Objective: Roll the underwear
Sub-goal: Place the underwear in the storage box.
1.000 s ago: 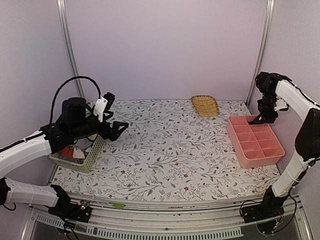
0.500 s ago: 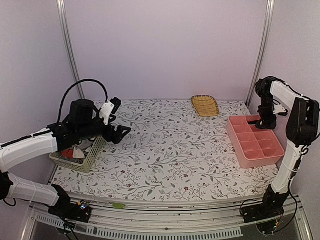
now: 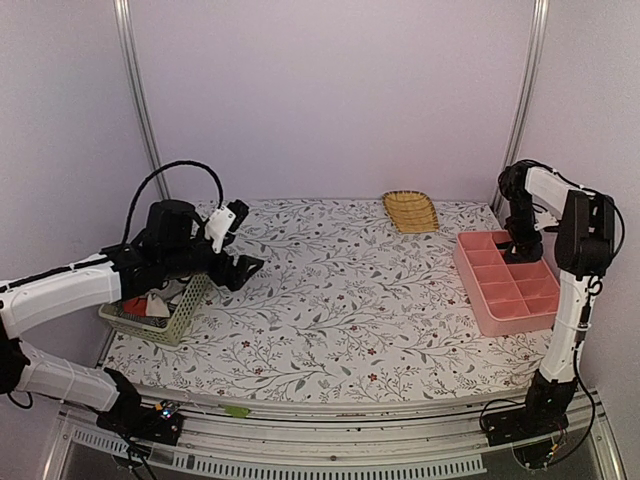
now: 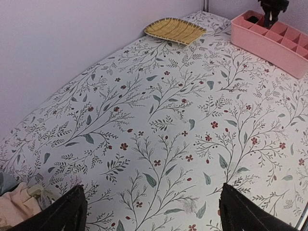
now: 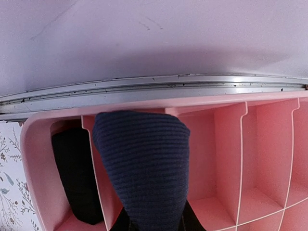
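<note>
The organizer's corner section is filled, so my right gripper next needs to lower the navy underwear into the section below it, beside the all-black underwear, and release.
My right gripper is shut on a rolled dark navy ribbed underwear, which hangs over the back-right compartments of the pink organizer. An all-black underwear sits in the corner compartment beside it. From above, the right gripper is at the organizer's far corner. My left gripper hovers open and empty over the floral cloth, next to the green basket, which holds red and white cloth. In the left wrist view its fingers stand wide apart, with beige cloth at the lower left.
A yellow wicker tray lies at the back of the table, also seen as the tray from the left wrist. The pink organizer sits by the right wall, close to a metal frame rail.
The right arm has folded in and come down to the organizer's back corner with the navy roll. The left arm has shifted slightly right, still open.
</note>
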You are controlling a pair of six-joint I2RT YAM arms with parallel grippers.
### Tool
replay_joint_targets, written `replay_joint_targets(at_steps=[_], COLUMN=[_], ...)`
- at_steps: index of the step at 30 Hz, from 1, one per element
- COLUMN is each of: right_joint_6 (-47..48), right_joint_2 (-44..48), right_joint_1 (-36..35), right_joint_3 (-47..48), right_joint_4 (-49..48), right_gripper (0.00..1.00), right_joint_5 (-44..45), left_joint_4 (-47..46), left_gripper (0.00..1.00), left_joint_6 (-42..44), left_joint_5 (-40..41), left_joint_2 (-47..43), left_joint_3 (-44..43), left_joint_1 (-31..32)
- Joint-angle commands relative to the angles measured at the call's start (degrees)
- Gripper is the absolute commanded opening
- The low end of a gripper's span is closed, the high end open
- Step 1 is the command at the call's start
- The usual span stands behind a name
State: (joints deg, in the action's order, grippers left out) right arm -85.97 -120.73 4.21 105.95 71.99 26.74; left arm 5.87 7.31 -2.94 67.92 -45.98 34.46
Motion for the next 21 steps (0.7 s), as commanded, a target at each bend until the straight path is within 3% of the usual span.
replay_joint_targets(at_steps=[1,21], right_joint_6=[2.54,5.72], right_joint_2=[-3.63,-10.55], right_joint_1=[0.26,2.2], right_joint_3=[4.29,5.76], right_joint_4=[-1.12,-5.71], right_gripper=[0.0,0.0], right_joint_5=[2.08,-1.99], left_joint_4=[0.38,1.25], left_gripper=[0.96,0.96], left_joint_6=[1.31,1.33], left_joint_5=[0.44,1.7], left_joint_2=[1.34,5.1], left_joint_3=[-1.57,-4.15], left_joint_1=[-0.62,-0.71])
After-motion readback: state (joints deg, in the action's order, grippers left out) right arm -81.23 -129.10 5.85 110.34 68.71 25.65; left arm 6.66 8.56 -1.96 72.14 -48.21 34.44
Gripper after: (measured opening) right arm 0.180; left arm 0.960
